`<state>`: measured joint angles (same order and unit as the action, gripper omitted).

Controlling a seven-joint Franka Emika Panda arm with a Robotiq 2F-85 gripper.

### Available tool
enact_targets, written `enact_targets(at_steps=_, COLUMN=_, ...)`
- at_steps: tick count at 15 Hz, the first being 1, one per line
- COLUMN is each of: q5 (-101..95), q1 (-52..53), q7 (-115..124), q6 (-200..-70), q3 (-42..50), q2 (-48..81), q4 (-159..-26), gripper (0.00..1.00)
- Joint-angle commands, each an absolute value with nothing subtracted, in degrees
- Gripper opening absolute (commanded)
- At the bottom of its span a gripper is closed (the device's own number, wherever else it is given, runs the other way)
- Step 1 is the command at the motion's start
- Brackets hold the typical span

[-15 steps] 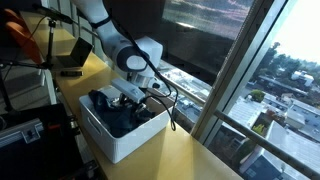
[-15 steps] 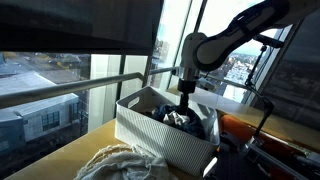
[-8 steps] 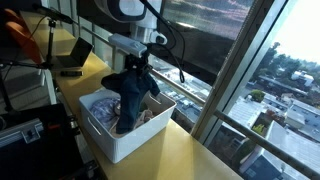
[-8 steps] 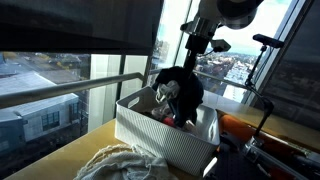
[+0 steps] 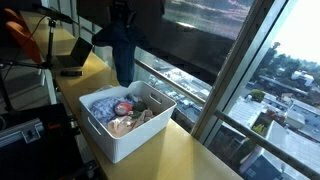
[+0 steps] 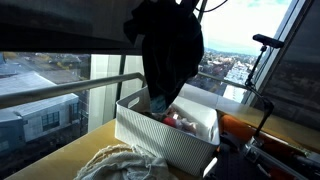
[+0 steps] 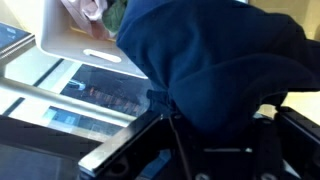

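The dark blue garment (image 7: 215,55) is high above the table, so my gripper needs to lower it beside the bin, over the beige knitted cloth, first. Then my gripper needs to open.
My gripper (image 7: 205,122) is shut on a dark blue garment (image 7: 215,55) that fills most of the wrist view. The garment hangs above the white bin in both exterior views (image 5: 123,48) (image 6: 167,50), its lower end still down at about the rim. The gripper itself sits at the top edge of an exterior view (image 5: 121,8) and is mostly hidden by the cloth. The white bin (image 5: 128,146) (image 6: 160,137) stands on the yellow table and holds several other clothes, light and reddish. A corner of the bin shows in the wrist view (image 7: 70,38).
A dark box (image 5: 71,56) lies beside the table. Large windows and a railing (image 5: 215,95) run along the table's edge. A beige knitted cloth (image 6: 115,162) lies in front of the bin. An orange object (image 6: 242,130) sits beside it.
The gripper went from down inside the bin to high above it, pulling the dark blue garment up and fully out of the bin.
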<state>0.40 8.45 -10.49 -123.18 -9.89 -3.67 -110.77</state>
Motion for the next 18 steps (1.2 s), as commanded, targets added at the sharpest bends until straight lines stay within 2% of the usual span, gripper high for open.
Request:
enact_targets(at_steps=1, q5=-2.76, q1=13.67, q7=-3.40, q6=-119.95, q3=-15.07, q2=-1.58, q4=-106.96, gripper=0.04)
enact_targets(at_steps=7, q5=-4.01, q1=19.18, q7=3.66, q6=-120.27, q3=-19.46, q2=6.16, q4=-107.23, gripper=0.04)
enact_targets(at_steps=13, q5=-0.97, q1=13.60, q7=-3.10, q6=-119.23, q3=-13.62, q2=13.83, q4=-104.09, gripper=0.04)
enact_targets(at_steps=18, q5=2.41, q1=10.77, q7=-4.71, q6=-120.83, q3=-12.23, q2=19.64, q4=-104.90, gripper=0.04)
